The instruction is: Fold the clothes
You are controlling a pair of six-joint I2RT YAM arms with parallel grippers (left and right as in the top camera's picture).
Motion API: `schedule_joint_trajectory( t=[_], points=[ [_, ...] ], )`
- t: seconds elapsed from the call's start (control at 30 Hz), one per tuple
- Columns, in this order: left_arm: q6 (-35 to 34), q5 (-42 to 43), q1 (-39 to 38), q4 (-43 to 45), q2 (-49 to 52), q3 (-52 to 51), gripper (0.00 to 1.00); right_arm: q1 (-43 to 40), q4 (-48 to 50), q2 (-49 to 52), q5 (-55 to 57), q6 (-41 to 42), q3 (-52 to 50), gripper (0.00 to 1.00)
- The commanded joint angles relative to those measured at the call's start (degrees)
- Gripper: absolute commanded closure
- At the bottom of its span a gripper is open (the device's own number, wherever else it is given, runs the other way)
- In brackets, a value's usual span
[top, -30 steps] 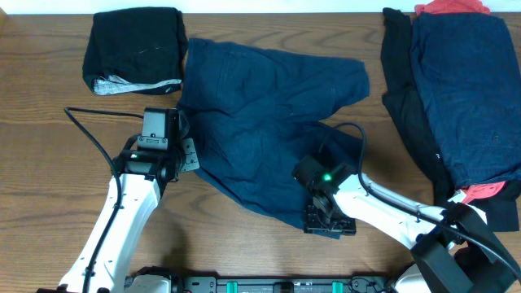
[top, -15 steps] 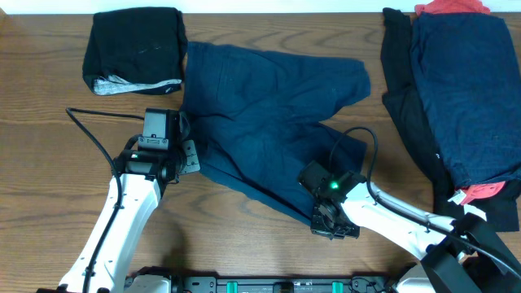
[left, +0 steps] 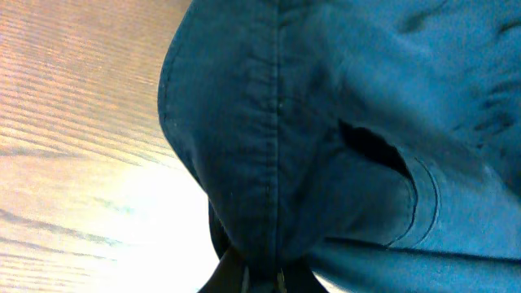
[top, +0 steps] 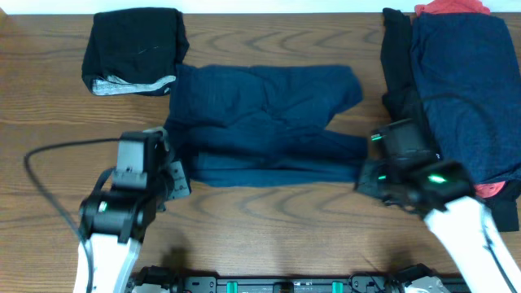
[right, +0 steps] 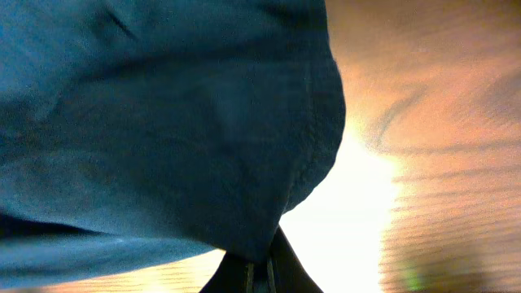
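The cloth spreads beyond the pinch, so my right gripper will move the pinched corner outward and down toward the far edge of the navy garment and then let it go.
The navy blue garment [top: 260, 122] of the clothes lies stretched across the middle of the table, held at both lower corners. My left gripper [top: 175, 167] is shut on its lower left corner, and in the left wrist view the seamed fabric [left: 277, 122] bunches down into the left gripper [left: 262, 275]. My right gripper [top: 366, 169] is shut on the lower right corner. In the right wrist view the hem [right: 203, 122] hangs from the pinch of the right gripper [right: 259, 273] above the wood.
A folded black garment [top: 134, 45] lies at the back left, touching the navy one's corner. A pile of navy [top: 464, 89], black [top: 399, 73] and red [top: 452, 8] clothes fills the right side, close behind my right arm. The left arm's cable [top: 57, 150] loops over the table.
The right gripper shut on the garment's lower edge and swung right and back. The left gripper drew slightly toward the front left. The garment went from a crumpled spread to a taut band.
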Motion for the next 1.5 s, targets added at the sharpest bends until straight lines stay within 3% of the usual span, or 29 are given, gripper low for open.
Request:
schedule_joint_trajectory(
  t=[0.0,0.13,0.3,0.53,0.7,1.0,1.3,1.47],
  points=[
    [-2.01,-1.03,0.55,-0.70,-4.20,1.60,0.94,-6.25,-3.65,-3.06,3.87,-9.81,5.11,0.99],
    [-2.54,4.79,0.50,-1.62,-7.52,1.60,0.94,-10.71,-8.98,-4.48,3.48,-14.34,10.62,0.99],
    [-5.46,4.90,-0.79,-6.62,-10.56,1.60,0.94,-11.65,-14.56,-6.60,3.39,-15.98,13.35,0.99],
    [-10.82,0.11,-1.97,-11.21,-16.37,1.57,0.94,-11.65,-17.77,-11.06,-1.49,-17.00,14.23,0.99],
    [-11.65,-6.97,-1.97,-10.05,-16.70,1.38,0.94,-11.65,-12.48,-9.07,0.61,-18.12,14.01,0.99],
    [-8.13,-12.04,-1.97,9.01,-6.95,-0.13,0.94,-11.65,5.35,7.96,0.92,-20.57,14.01,0.99],
    [-1.36,-12.76,-1.97,26.71,15.19,-0.11,0.94,-11.65,19.08,25.05,0.46,-21.94,14.01,0.99],
    [-0.81,-12.79,-1.97,38.29,26.29,-0.11,0.94,-11.61,25.11,31.93,0.46,-23.21,14.01,0.99]
  ],
)
